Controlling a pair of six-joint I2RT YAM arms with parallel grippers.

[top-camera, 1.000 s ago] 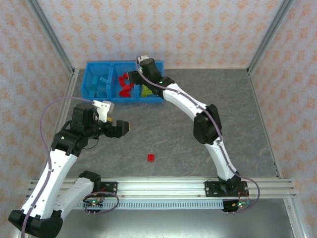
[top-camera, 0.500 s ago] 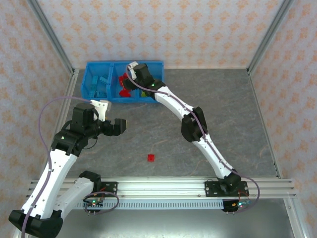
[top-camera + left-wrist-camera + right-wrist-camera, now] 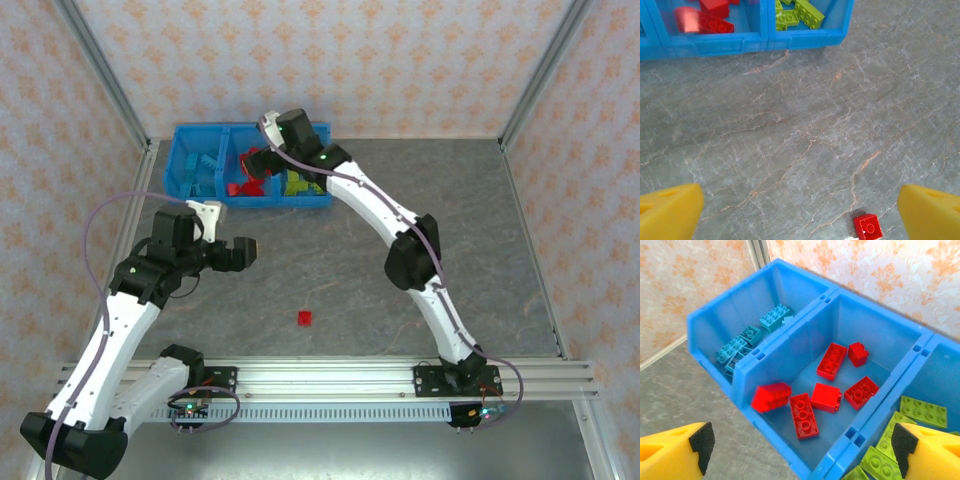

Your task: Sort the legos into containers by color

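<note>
My left gripper will move its open fingers back and down to both sides of the only red lego outside the blue tray. That lego lies below the gripper, nearer the bar.
The blue tray of three containers stands at the back left. Light-blue legos lie in its left compartment, red legos in the middle, lime legos on the right. My right gripper hangs open above the middle compartment's near wall, nothing between its fingers. A blurred red brick sits tilted in that compartment's near-left corner. One red brick lies alone on the table. My left gripper is open, left of and behind it. In the left wrist view the lone red brick lies near the right finger.
Grey marbled tabletop stretches between the tray's front wall and the arm bases. Metal frame posts and patterned walls bound the table at back and sides. A rail runs along the near edge.
My right gripper has opened over the middle compartment, and a red brick now lies there. The right arm swung left, then back a little. The left arm barely moved.
</note>
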